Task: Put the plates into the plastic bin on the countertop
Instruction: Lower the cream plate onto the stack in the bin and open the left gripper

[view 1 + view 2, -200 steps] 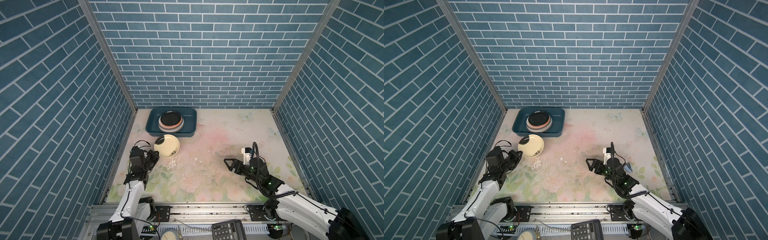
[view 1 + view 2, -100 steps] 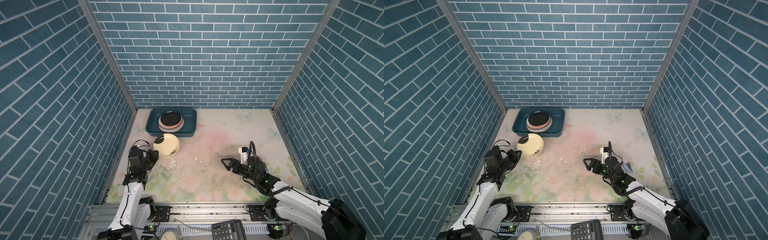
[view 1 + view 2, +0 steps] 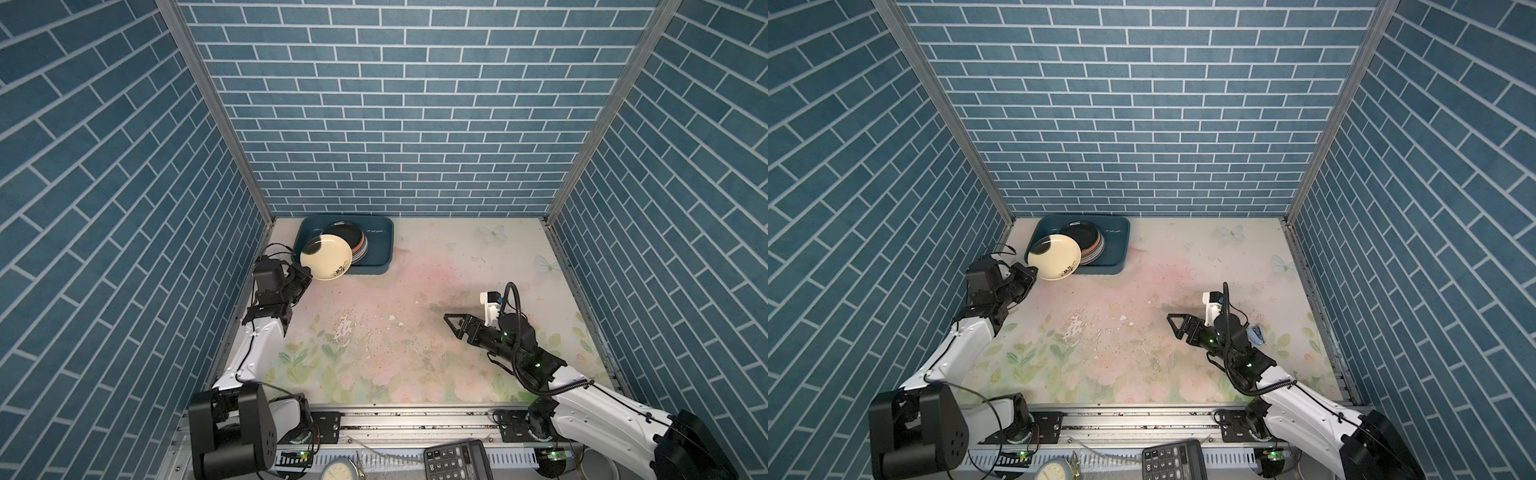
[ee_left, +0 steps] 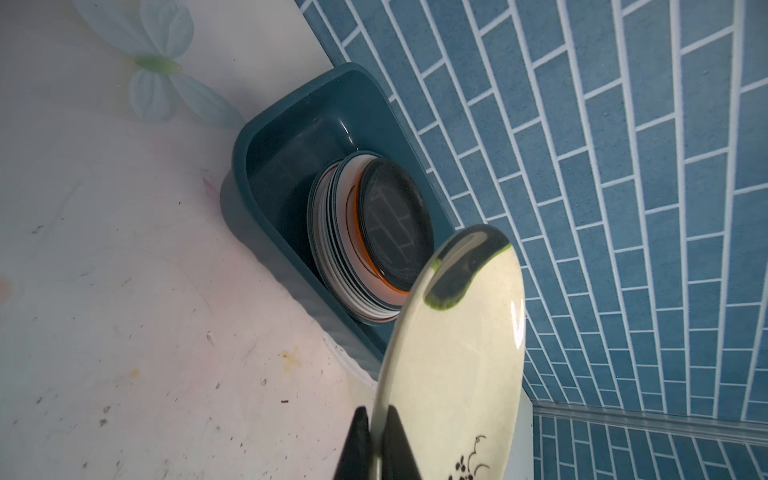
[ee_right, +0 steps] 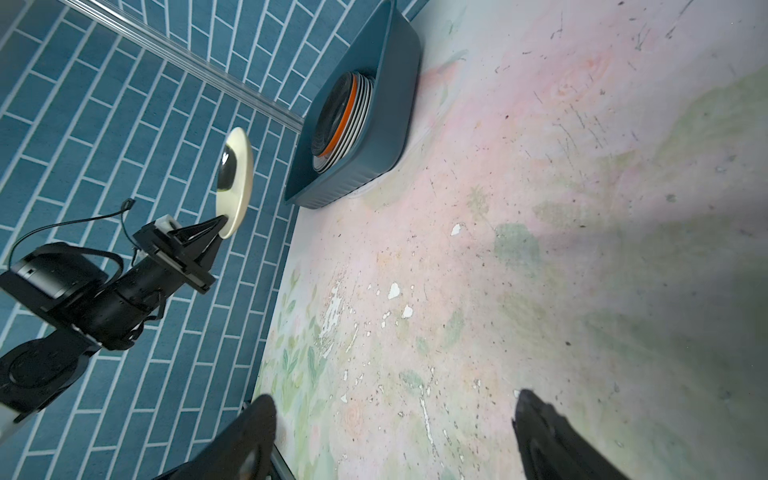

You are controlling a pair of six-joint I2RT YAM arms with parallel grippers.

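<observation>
The cream plate still hangs short of the stack, so the robot's left gripper will next move outward and down to release it onto the black top plate [image 3: 345, 230] [image 4: 395, 224].
My left gripper [image 3: 307, 279] [image 4: 376, 419] is shut on the rim of a cream plate [image 3: 326, 257] [image 3: 1054, 257] [image 4: 457, 353]. The plate is held tilted in the air, and in both top views it overlaps the near left corner of the plastic bin [image 3: 378, 245] [image 3: 1117, 245] [image 4: 270, 166]. Inside the bin lies a stack of plates [image 3: 347, 232] [image 4: 392, 224] [image 5: 340, 116] with a black one on top and an orange one under it. My right gripper [image 3: 451, 326] [image 3: 1173, 326] [image 5: 395, 403] hovers open and empty over the countertop [image 3: 415, 291], far from the bin.
Blue brick walls close in the back and both sides. The bin stands against the back wall near the left corner. A scuffed patch [image 3: 345, 326] marks the middle of the countertop. A calculator [image 3: 457, 459] and a dial [image 3: 343, 471] lie on the front rail.
My left gripper has carried the cream plate up and back toward the bin, so it now overlaps the bin's near left corner. The right gripper has shifted slightly left and stays open.
</observation>
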